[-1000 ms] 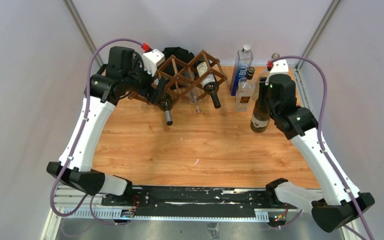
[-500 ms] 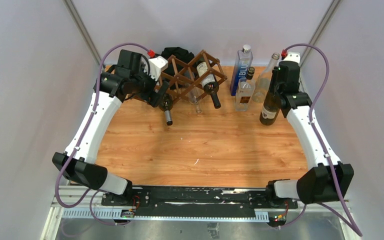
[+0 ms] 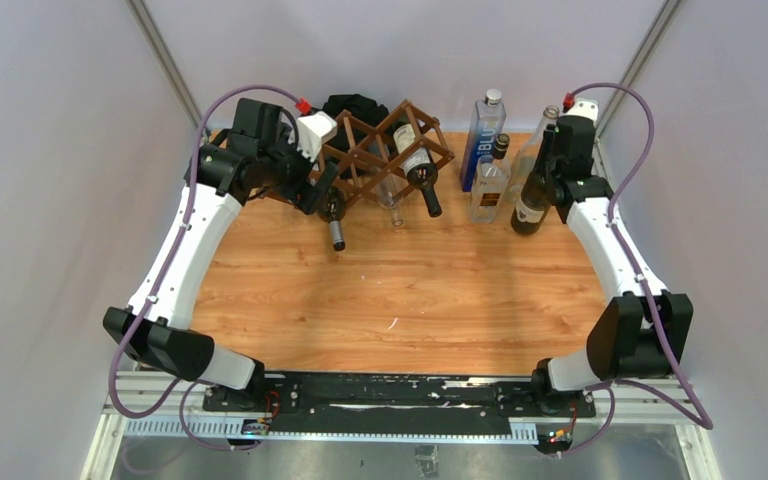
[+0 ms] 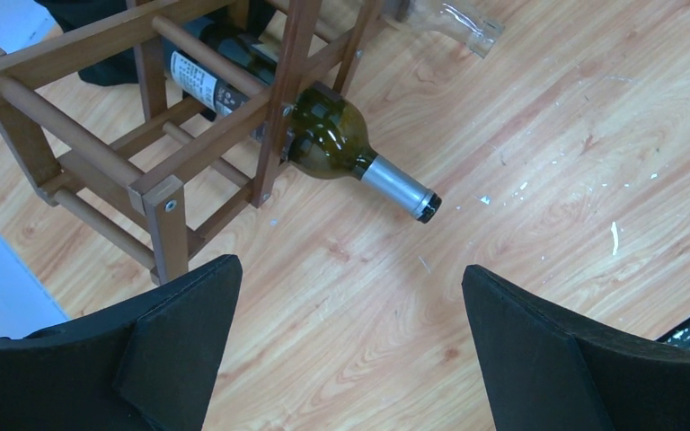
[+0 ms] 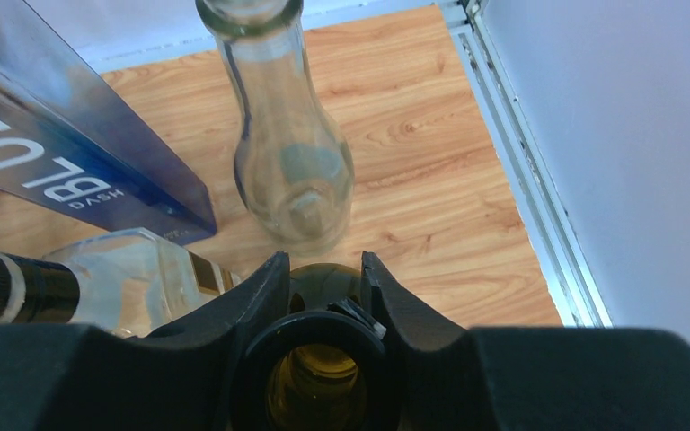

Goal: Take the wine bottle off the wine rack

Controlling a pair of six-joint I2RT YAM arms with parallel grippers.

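Observation:
The right gripper moves down slightly next and releases the dark green wine bottle on the tabletop there, as it is upright beside the small clear bottle.
The dark brown lattice wine rack [image 3: 380,150] stands at the back of the table, left of centre. A green wine bottle [image 3: 332,212] with a silver capsule lies in its lower left cell, neck toward me, and a second wine bottle [image 3: 418,165] lies in an upper right cell. My left gripper [image 3: 320,188] hovers open at the rack's left end. In the left wrist view it [image 4: 350,267] is above bare wood, short of the rack [image 4: 166,193] and the bottle [image 4: 323,135]. My right gripper [image 3: 552,150] [image 5: 323,260] is shut on the neck of an upright dark green wine bottle [image 3: 530,205] [image 5: 323,280] at the back right.
Standing bottles crowd the held one: a blue BLU bottle [image 3: 482,130] [image 5: 72,153], a small clear bottle with a dark cap [image 3: 488,185], and a tall clear bottle [image 5: 292,171]. A clear bottle [image 3: 392,205] lies in the rack. A black cloth heap [image 3: 355,105] sits behind the rack.
My right arm has carried the dark green bottle back and to the right, close to the standing bottles. The left gripper shifted slightly toward the rack's left end, then held still.

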